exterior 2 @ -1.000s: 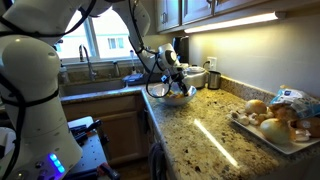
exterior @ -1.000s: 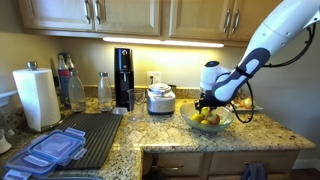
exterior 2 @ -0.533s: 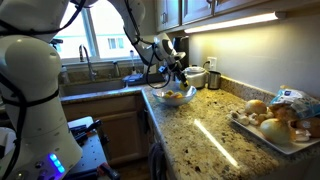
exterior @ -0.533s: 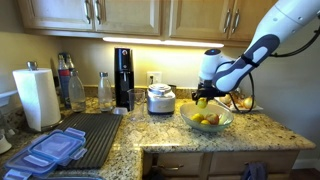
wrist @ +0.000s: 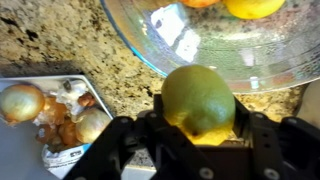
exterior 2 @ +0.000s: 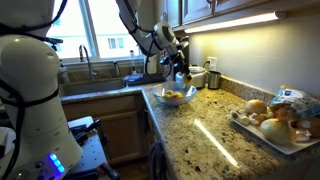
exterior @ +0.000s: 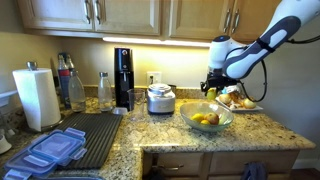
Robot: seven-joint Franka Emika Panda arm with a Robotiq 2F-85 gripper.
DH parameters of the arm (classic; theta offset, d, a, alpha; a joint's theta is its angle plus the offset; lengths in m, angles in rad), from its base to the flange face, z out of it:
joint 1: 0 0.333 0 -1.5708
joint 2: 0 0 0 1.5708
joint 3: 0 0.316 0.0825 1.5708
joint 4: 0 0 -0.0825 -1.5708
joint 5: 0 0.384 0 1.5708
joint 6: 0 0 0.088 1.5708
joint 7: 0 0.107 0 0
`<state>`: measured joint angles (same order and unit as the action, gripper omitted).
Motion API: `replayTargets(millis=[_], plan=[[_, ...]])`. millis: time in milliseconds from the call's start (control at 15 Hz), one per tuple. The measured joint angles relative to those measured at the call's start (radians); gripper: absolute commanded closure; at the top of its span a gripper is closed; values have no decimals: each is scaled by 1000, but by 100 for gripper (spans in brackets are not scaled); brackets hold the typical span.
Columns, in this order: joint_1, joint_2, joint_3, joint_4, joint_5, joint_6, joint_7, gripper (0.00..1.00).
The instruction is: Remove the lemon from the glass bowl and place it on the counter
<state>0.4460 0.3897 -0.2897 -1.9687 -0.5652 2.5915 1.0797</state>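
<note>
The open counter has room to release the lemon (exterior: 211, 92), so my gripper will next move back past the bowl's rim and down to the bare granite (exterior: 243, 119) beside the bowl.
My gripper (wrist: 200, 125) is shut on the lemon (wrist: 199, 98), a yellow-green oval fruit held between the black fingers. In both exterior views the gripper (exterior: 211, 90) (exterior 2: 181, 73) hangs above the glass bowl (exterior: 208, 117) (exterior 2: 174, 96), over its far right side, with the lemon (exterior: 211, 92) lifted clear of the rim. The bowl (wrist: 215, 45) still holds other yellow and orange fruit (exterior: 205, 120). The speckled granite counter (exterior: 250, 128) (exterior 2: 200, 135) (wrist: 60, 40) lies around and below the bowl.
A white plate of food (exterior: 238, 99) (exterior 2: 272, 120) (wrist: 50, 115) sits just beyond the bowl. A small steel cooker (exterior: 160, 98), black machine (exterior: 123, 77), bottles, paper towel roll (exterior: 36, 97), black drying mat (exterior: 85, 135) with plastic lids (exterior: 55, 150) stand along the counter.
The gripper has risen out of the bowl with the lemon in it and moved up and toward the plate side.
</note>
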Motion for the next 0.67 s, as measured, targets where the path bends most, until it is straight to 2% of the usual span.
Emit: replayTargets(millis=[467,667], plan=[[-145,-124,15,-144,-70,-130,24,63],[-226,-132,49,-202,-55,-125,17,63]])
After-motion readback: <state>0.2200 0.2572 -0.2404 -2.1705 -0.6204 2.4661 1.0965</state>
